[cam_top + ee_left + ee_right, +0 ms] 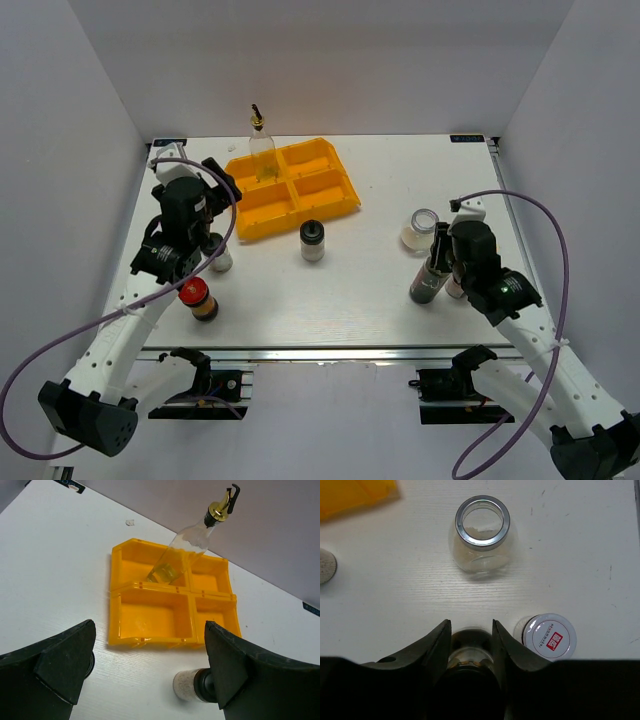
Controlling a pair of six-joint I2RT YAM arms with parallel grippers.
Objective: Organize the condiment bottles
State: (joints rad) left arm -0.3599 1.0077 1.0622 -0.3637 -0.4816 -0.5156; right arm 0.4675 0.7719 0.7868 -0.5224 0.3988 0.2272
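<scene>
The right gripper lifts across and lowers next to release beside the gold-spouted bottle (262,145), as that section lies outward and left in the top view.
My right gripper (443,248) is shut on the neck of the tall dark black-capped bottle (428,282), which stands on the table; in the right wrist view the bottle (471,652) fills the gap between the fingers of the right gripper (471,627). Just right of it stands a white-lidded jar (549,636), and ahead a silver-rimmed jar (482,530). My left gripper (150,640) hangs open and empty in front of the tray, with a black-capped shaker (186,685) half hidden by its right finger. The clear gold-spouted bottle (262,145) stands in the tray's back left compartment.
The yellow four-compartment tray (330,205) lies at the back centre, its other compartments bare. A second black-capped shaker (313,240) stands in front of it. A red-lidded jar (198,298) stands near the front left edge, beside the left arm. White walls enclose the table.
</scene>
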